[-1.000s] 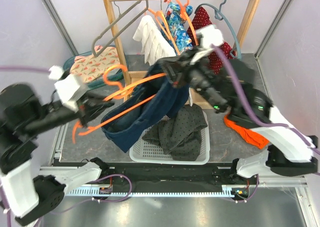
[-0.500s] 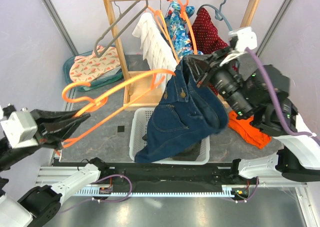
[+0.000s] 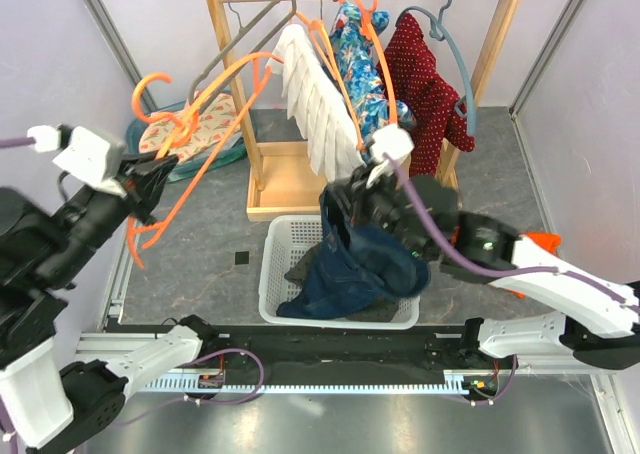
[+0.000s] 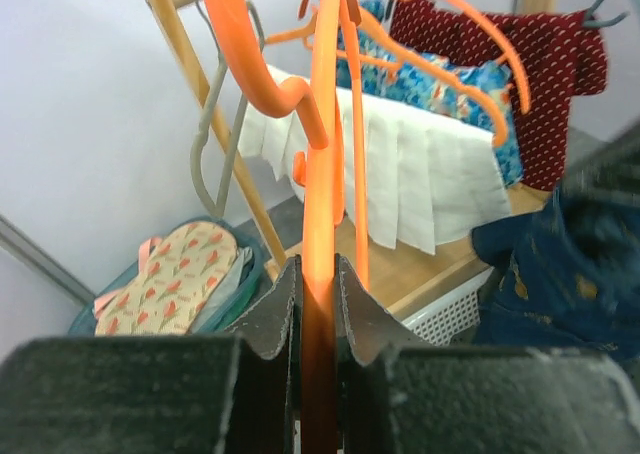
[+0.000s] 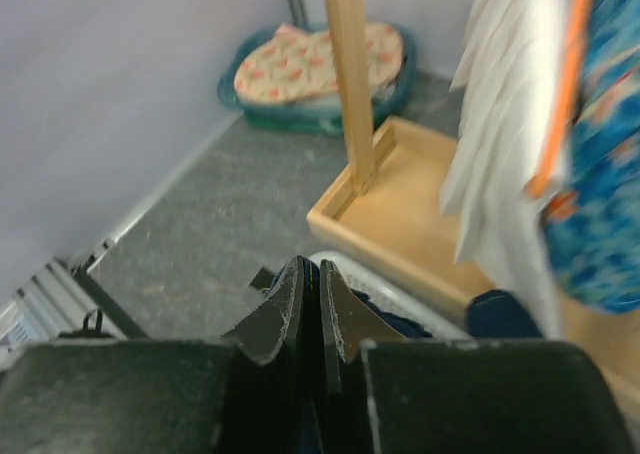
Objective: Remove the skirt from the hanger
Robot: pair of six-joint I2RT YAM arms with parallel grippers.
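Note:
The left gripper takes the bare hanger outward next, hooks it over the rack's bar and releases it, since the rack's bar lies outward of my gripper.
The orange hanger (image 3: 205,119) is bare and raised at the left, clear of the skirt. My left gripper (image 3: 157,181) is shut on its upper arm, beside the hook; in the left wrist view the arm (image 4: 322,154) runs up from between my shut jaws (image 4: 318,279). The navy denim skirt (image 3: 352,264) hangs bunched from my right gripper (image 3: 332,209), with its lower part resting in the white basket (image 3: 268,286). In the right wrist view my jaws (image 5: 320,286) are shut on a dark fold, and more skirt (image 5: 495,314) shows at the right.
A wooden rack (image 3: 232,74) at the back holds a white garment (image 3: 315,109), a blue floral garment (image 3: 360,44), a red dotted garment (image 3: 425,84) and spare hangers. A teal basin (image 3: 150,119) of cloth sits at the back left. An orange cloth (image 3: 540,241) lies at the right.
My left arm has swung the bare hanger up and back towards the rack's left side. My right gripper has come down, lowering the skirt into the basket.

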